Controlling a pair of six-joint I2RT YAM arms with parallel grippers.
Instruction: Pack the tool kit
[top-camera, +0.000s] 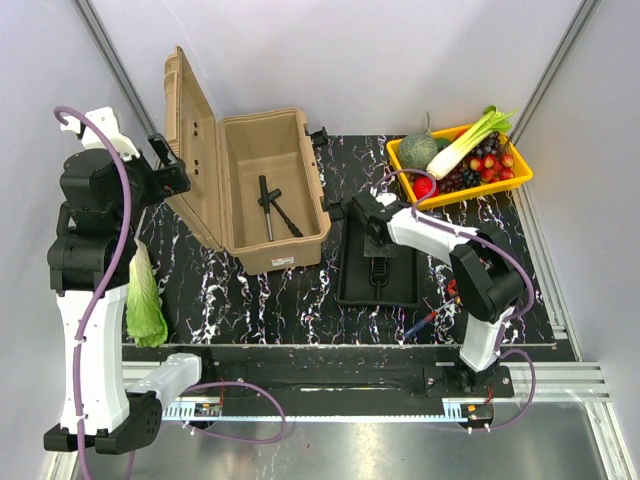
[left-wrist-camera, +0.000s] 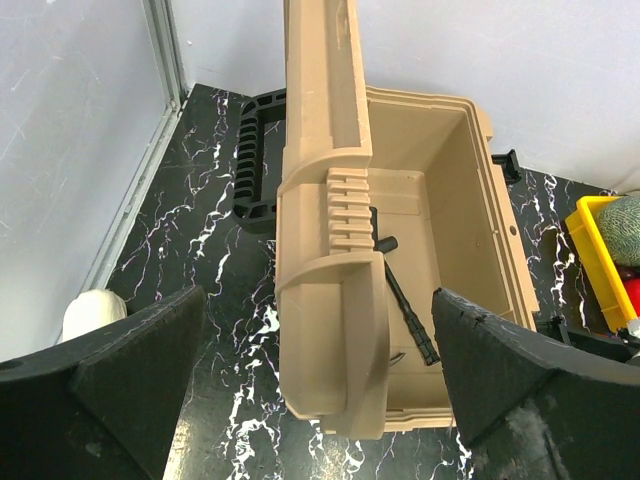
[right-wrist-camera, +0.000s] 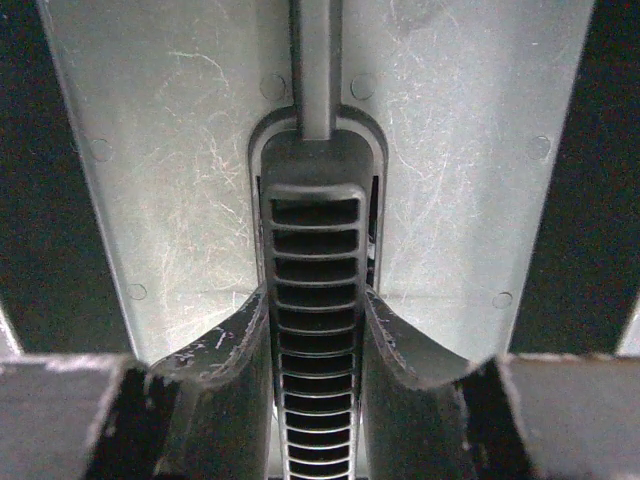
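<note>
The toolbox is open, so my right gripper will next lift the tray to the left in the top view across to the toolbox (top-camera: 272, 195), lower it over the tools and let go of it.
The tan toolbox (top-camera: 272, 195) stands open at the back left, its ribbed lid (top-camera: 190, 150) upright on the left side. Two black tools (top-camera: 270, 207) lie crossed on its floor; one shows in the left wrist view (left-wrist-camera: 410, 312). The black inner tray (top-camera: 350, 270) lies on the table right of the box. My right gripper (top-camera: 378, 255) is down in the tray, shut on its ribbed centre handle (right-wrist-camera: 315, 250). My left gripper (top-camera: 170, 172) is open and empty, raised beside the lid's outer face (left-wrist-camera: 330, 340).
A yellow tray of vegetables (top-camera: 520, 178) sits at the back right. A whole cabbage (top-camera: 145, 295) lies front left by my left arm. A red and blue screwdriver (top-camera: 425, 322) lies near my right arm's base. The lid's black handle (left-wrist-camera: 255, 150) faces left.
</note>
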